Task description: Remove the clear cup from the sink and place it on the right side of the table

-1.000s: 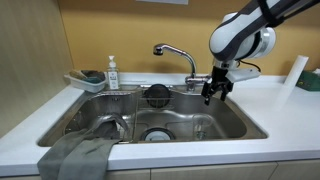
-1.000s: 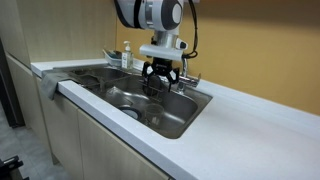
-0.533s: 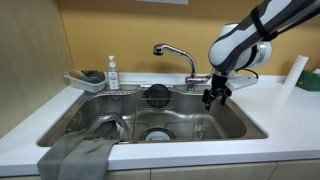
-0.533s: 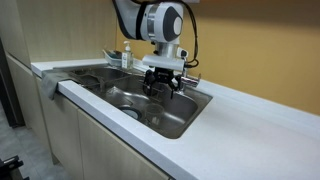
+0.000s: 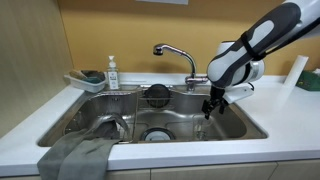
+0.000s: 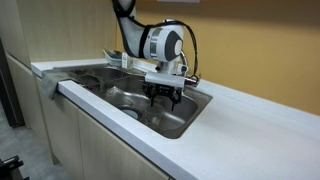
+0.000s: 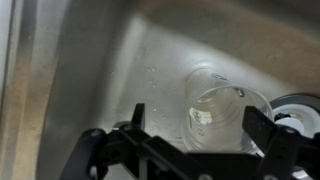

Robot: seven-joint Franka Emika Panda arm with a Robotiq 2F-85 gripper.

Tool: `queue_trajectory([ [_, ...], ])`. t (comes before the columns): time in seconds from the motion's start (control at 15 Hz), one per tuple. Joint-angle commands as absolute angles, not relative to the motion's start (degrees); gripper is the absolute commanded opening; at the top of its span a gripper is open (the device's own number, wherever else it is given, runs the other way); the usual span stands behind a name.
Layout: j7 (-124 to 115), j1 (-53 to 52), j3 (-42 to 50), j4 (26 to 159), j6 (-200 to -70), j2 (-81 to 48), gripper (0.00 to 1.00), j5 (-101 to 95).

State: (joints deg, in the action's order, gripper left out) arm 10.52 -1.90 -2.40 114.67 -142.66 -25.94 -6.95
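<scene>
My gripper lowers next and closes on the clear cup's rim at the cup's side away from the drain.
The clear cup (image 7: pixel 225 112) stands on the steel floor of the sink (image 7: pixel 90 70), seen from above in the wrist view, with a small dark mark on its side. My gripper (image 7: pixel 200 125) is open, with one finger on each side of the cup and no contact visible. In both exterior views the gripper (image 5: pixel 210 106) (image 6: pixel 165 97) hangs low inside the right part of the sink (image 5: pixel 120 120) (image 6: pixel 115 90). The cup can be seen in both exterior views. The white table (image 5: pixel 275 108) (image 6: pixel 255 120) surrounds the basin.
A chrome faucet (image 5: pixel 177 52) curves over the back rim, just behind the arm. A black stopper (image 5: pixel 157 95) sits in the basin, with the drain (image 7: pixel 303 105) close to the cup. A soap bottle (image 5: pixel 112 73), a sponge tray (image 5: pixel 86 80), a grey cloth (image 5: pixel 75 155) and a white roll (image 5: pixel 294 72) are around.
The gripper has moved down from above the sink's rim into the basin, staying open. Nothing else has moved.
</scene>
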Motion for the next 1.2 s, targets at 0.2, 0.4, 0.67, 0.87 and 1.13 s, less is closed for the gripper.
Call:
queue_trajectory([
  [0.2, 8.23, -3.32, -1.44, 110.68, -143.04, -30.36, 1.00, -9.37],
  [0.4, 8.58, -3.41, -1.50, 109.60, -142.62, -32.02, 1.00, -9.11],
  [0.67, 9.53, -3.15, -2.27, 108.39, -142.49, -33.95, 0.73, -8.27],
  [0.87, 9.69, -3.03, -2.81, 107.95, -142.71, -34.49, 0.51, -7.76],
  [1.13, 9.73, -3.40, -2.82, 107.67, -142.76, -34.12, 0.25, -8.09],
])
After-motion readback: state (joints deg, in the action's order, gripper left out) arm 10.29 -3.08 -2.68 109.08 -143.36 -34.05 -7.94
